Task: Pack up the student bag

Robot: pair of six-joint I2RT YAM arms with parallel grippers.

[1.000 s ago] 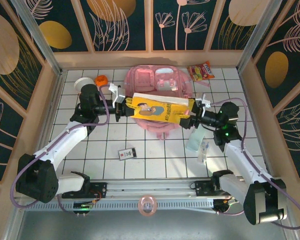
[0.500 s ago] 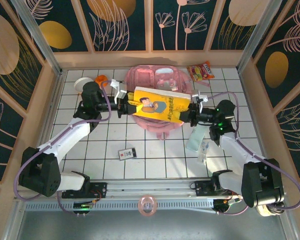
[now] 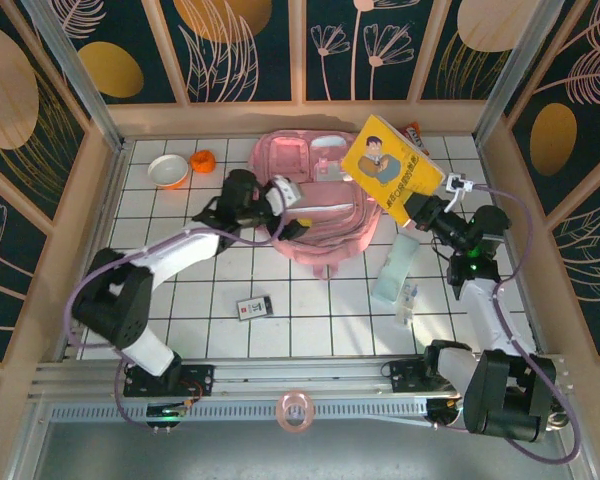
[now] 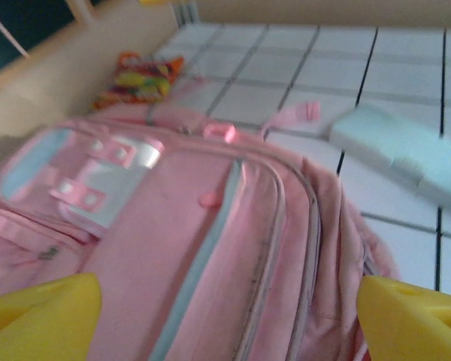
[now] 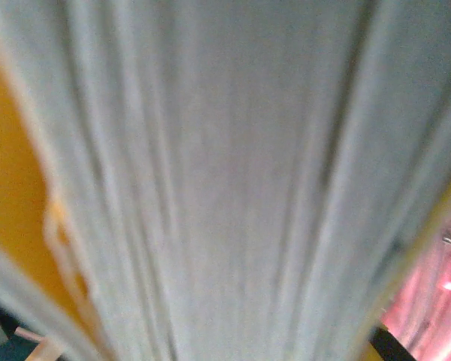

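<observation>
The bag's grey zipper rim [image 3: 322, 221] [image 4: 255, 323] runs below my left gripper, between its spread fingers. My left gripper will lower its open fingers astride it next and close them.
The student bag [image 3: 315, 205] lies flat at the back centre of the tiled table, a pale-pink backpack with white patches. My left gripper [image 3: 288, 200] hovers low over the bag's left side, open. In the left wrist view its yellow fingertips [image 4: 41, 310] stand wide apart with the bag's zipped front [image 4: 210, 241] between them. My right gripper [image 3: 418, 207] is shut on the lower corner of a yellow book [image 3: 388, 165], holding it raised and tilted off the bag's right edge. The book's white page edge [image 5: 225, 180] faces the right wrist camera.
A pale-teal pencil case [image 3: 394, 268] lies right of the bag, also visible as the pencil case [image 4: 406, 147]. A snack packet [image 4: 139, 77] sits at the back, right of the bag. A white bowl [image 3: 167, 170] and an orange object [image 3: 203, 160] stand back left. A small dark card [image 3: 253, 307] lies near the front.
My left gripper has let go of the yellow book and moved right, onto the bag. The right gripper has swung the book up and back to the right, off the bag.
</observation>
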